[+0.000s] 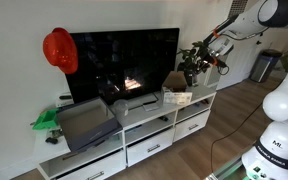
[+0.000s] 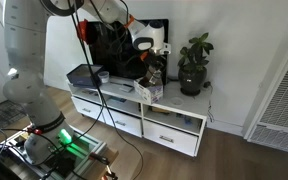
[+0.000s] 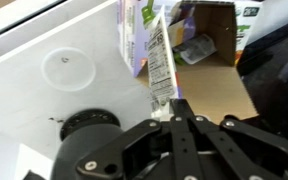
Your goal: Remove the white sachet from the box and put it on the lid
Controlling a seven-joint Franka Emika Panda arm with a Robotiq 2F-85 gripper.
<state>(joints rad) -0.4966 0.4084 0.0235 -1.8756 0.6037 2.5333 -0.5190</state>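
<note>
The empty round lid (image 3: 68, 69) is below my gripper, to the left in the wrist view. I will move my gripper over it next and go down to release the sachet (image 3: 159, 62).
In the wrist view my gripper (image 3: 174, 108) is shut on the lower end of a white sachet (image 3: 159, 62) with black print and a barcode. The sachet hangs at the open top of the small brown cardboard box (image 3: 216, 25). The box is open, and another pale packet (image 3: 195, 48) lies inside it. Its brown flap (image 3: 227, 88) lies flat beside my fingers. In both exterior views the gripper (image 1: 206, 60) (image 2: 150, 66) hovers just above the box (image 1: 176, 86) (image 2: 148, 90). In the second one the sachet can be seen in its fingers.
A potted plant (image 1: 193, 66) (image 2: 193, 64) stands right beside the box. A large black TV (image 1: 124, 60) stands behind it on the white cabinet (image 1: 144, 128). An open grey box (image 1: 87, 122) sits at the cabinet's other end. A purple and green carton (image 3: 134, 30) is near the sachet.
</note>
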